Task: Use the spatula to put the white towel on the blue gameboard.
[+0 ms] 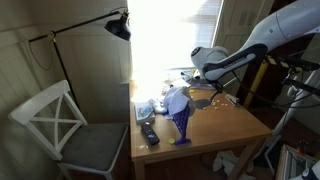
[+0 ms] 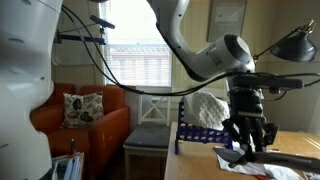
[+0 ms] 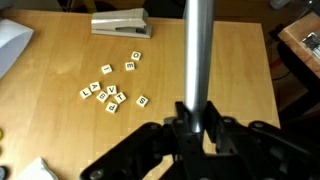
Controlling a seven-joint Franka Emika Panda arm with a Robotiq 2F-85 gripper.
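My gripper moves down toward the bare tabletop [image 1: 207,114] beside the board next and releases the spatula's metal handle, since the white towel already lies on the blue gameboard [image 1: 182,126].
My gripper [image 3: 197,122] is shut on the metal handle of the spatula [image 3: 197,45], which runs away from the jaws over the wooden table [image 3: 235,60]. In an exterior view the gripper [image 2: 248,140] hangs well above the table with the spatula's blade [image 2: 240,159] low beneath it. The white towel [image 2: 206,107] lies bunched on top of the upright blue gameboard [image 2: 200,140], just beside the gripper. Both exterior views show the towel [image 1: 177,98] on the gameboard [image 1: 182,126], with the gripper [image 1: 204,82] next to them.
Several letter tiles [image 3: 110,93] lie scattered on the table, and a grey stapler [image 3: 121,22] lies at its far edge. A black remote [image 1: 148,133] lies near the table's edge. A white chair [image 1: 62,120] and a black floor lamp [image 1: 118,27] stand beside the table.
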